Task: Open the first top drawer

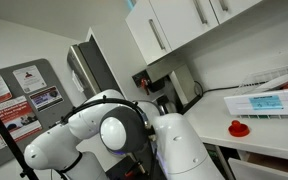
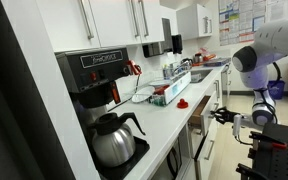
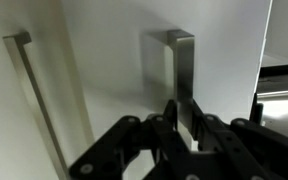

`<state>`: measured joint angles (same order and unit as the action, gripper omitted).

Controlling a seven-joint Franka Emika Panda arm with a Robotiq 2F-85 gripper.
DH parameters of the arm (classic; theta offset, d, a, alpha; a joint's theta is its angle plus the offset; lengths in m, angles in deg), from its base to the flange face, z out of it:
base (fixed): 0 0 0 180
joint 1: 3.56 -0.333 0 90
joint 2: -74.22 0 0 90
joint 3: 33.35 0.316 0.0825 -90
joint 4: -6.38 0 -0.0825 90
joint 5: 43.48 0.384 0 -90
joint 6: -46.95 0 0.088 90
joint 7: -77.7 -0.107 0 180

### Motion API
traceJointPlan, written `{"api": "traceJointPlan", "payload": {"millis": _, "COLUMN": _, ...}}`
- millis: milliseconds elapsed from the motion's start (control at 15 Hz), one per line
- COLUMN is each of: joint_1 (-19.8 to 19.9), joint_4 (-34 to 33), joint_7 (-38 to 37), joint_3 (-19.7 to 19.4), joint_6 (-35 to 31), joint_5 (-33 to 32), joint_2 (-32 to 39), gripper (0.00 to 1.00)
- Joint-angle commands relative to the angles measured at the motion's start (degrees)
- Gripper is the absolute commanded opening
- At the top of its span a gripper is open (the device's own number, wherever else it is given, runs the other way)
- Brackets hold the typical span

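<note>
The metal drawer handle (image 3: 182,70) comes back toward my base, away from the counter, next, and my gripper then releases it, since the top drawer stands only slightly open.
In the wrist view a brushed metal U-shaped drawer handle (image 3: 182,70) stands on a white drawer front (image 3: 114,60). My gripper (image 3: 184,122) has its two black fingers closed on either side of the handle's bar. In an exterior view the gripper (image 2: 222,114) reaches from the white arm (image 2: 264,50) to the top drawer (image 2: 199,112) under the counter, which appears pulled out a little. In an exterior view the white arm (image 1: 114,130) fills the foreground and hides the gripper.
A second long handle (image 3: 29,90) is on the neighbouring front. The counter (image 2: 169,125) carries a coffee maker (image 2: 96,75), a steel carafe (image 2: 114,140), a clear box (image 2: 164,93) and a red lid (image 2: 182,103). Upper cabinets (image 1: 174,25) hang above.
</note>
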<state>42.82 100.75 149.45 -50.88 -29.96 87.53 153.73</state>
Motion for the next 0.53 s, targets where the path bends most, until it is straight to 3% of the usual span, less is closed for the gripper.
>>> {"api": "traceJointPlan", "payload": {"millis": 0, "joint_1": 2.9, "joint_4": 0.1, "joint_7": -2.4, "joint_3": -2.3, "joint_6": 2.0, "joint_5": -0.3, "joint_2": 2.5, "gripper": 0.04}}
{"api": "traceJointPlan", "payload": {"millis": 467, "joint_1": 7.6, "joint_4": 0.6, "joint_7": -2.9, "joint_3": -7.3, "joint_6": 7.2, "joint_5": -6.5, "joint_2": 4.5, "gripper": 0.04}}
